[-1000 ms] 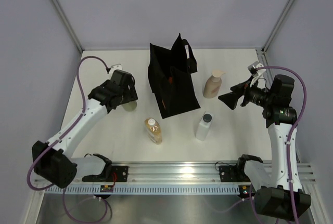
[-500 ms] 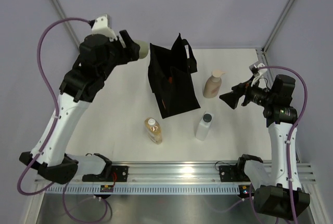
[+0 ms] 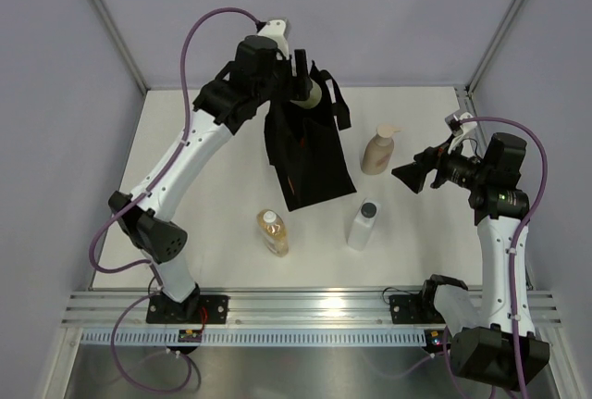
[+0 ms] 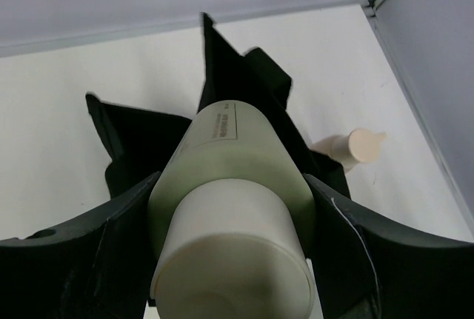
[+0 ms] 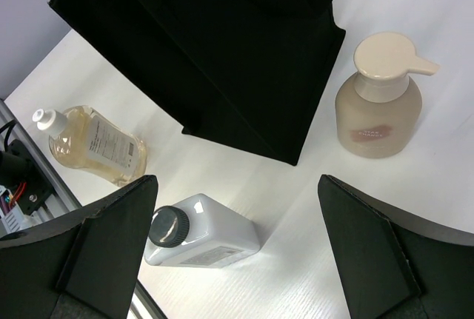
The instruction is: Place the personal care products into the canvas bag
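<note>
My left gripper needs to go down next into the open top of the black canvas bag (image 4: 261, 106) and let go of the pale olive bottle (image 4: 233, 208), because the bag's opening is below my gripper.
My left gripper (image 3: 302, 87) is shut on the pale olive bottle (image 4: 233, 208) and holds it high over the open top of the black canvas bag (image 3: 310, 154), which also shows in the left wrist view (image 4: 133, 149). My right gripper (image 3: 408, 178) is open and empty, right of the bag. On the table stand the beige pump bottle (image 3: 378, 150), the white bottle with black cap (image 3: 363, 224) and the amber bottle (image 3: 273, 232). They also show in the right wrist view: pump bottle (image 5: 379, 104), white bottle (image 5: 200, 232), amber bottle (image 5: 95, 146). The orange and blue-orange bottles are out of view.
Grey walls enclose the white table (image 3: 203, 223) on three sides. A metal rail (image 3: 305, 311) runs along the near edge.
My left arm has lifted the pale olive bottle from the table's left side and swung it right, over the bag. The right arm has not moved.
</note>
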